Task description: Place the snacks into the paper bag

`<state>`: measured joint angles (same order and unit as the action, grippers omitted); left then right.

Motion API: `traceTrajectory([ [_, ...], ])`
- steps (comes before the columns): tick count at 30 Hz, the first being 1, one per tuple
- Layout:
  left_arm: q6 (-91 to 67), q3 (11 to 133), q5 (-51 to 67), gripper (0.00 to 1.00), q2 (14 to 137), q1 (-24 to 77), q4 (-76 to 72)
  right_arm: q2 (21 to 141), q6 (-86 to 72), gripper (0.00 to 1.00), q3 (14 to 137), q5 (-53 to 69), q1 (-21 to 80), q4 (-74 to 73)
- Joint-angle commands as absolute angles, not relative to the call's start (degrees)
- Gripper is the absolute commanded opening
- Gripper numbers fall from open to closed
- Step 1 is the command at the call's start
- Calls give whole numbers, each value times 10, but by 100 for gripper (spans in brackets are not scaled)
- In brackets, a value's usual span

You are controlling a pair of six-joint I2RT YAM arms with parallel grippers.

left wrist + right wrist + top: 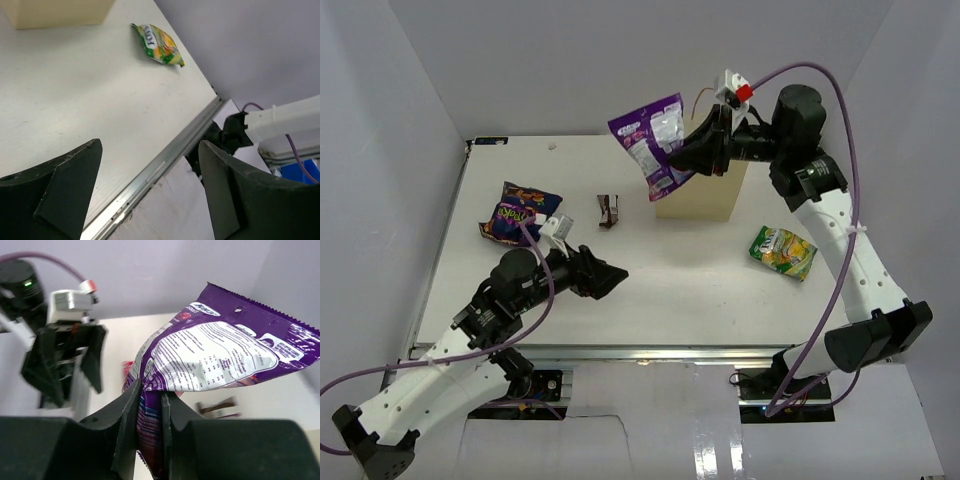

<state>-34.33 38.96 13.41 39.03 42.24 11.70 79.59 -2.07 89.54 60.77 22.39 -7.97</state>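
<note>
My right gripper swings outward over the tan paper bag's open top (694, 126) next and lowers to release the packet, as that opening lies outward and below it.
My right gripper (685, 160) is shut on a purple-and-white snack packet (653, 135) and holds it high in the air, beside the top of the tan paper bag (700, 195). In the right wrist view the packet (220, 355) is pinched between the fingers (127, 405). My left gripper (617, 279) is open and empty above the table's near middle; in its own view the jaws stand wide apart. A dark blue packet (520, 212) lies at the left. A small brown packet (608, 210) lies mid-table. A green-yellow packet (783, 250) lies at the right.
The left wrist view shows the green-yellow packet (159, 45), the bag's base (55, 12) and the table's metal front edge (165, 155). The right wrist view shows the brown packet (217, 407) and the left arm (65, 355). White walls enclose the table.
</note>
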Motion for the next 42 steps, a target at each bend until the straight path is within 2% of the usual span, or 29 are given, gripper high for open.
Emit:
traceTrajectory([
  [1, -357, 377, 25, 89, 345, 425, 206, 827, 111, 8, 1017, 539, 211, -132],
  [5, -385, 352, -19, 89, 307, 425, 233, 893, 158, 8, 1165, 434, 188, -138],
  [11, -409, 337, -47, 89, 268, 425, 262, 964, 242, 8, 1237, 343, 155, -136],
  [20, -432, 335, -93, 89, 252, 425, 301, 957, 408, 8, 1125, 331, 126, -140],
  [26, -438, 333, -100, 89, 263, 425, 307, 948, 457, 10, 1057, 345, 110, -157],
  [32, -460, 334, -126, 94, 272, 425, 320, 933, 506, 20, 1001, 339, 109, -172],
  [36, -506, 332, -151, 98, 274, 425, 334, 919, 512, 34, 977, 331, 105, -176],
  [37, -514, 332, -156, 98, 277, 425, 335, 912, 507, 41, 972, 329, 103, -175],
  [39, -527, 335, -169, 98, 282, 425, 343, 907, 494, 48, 972, 329, 98, -175],
  [42, -566, 347, -191, 98, 303, 425, 368, 895, 456, 52, 990, 341, 74, -184],
])
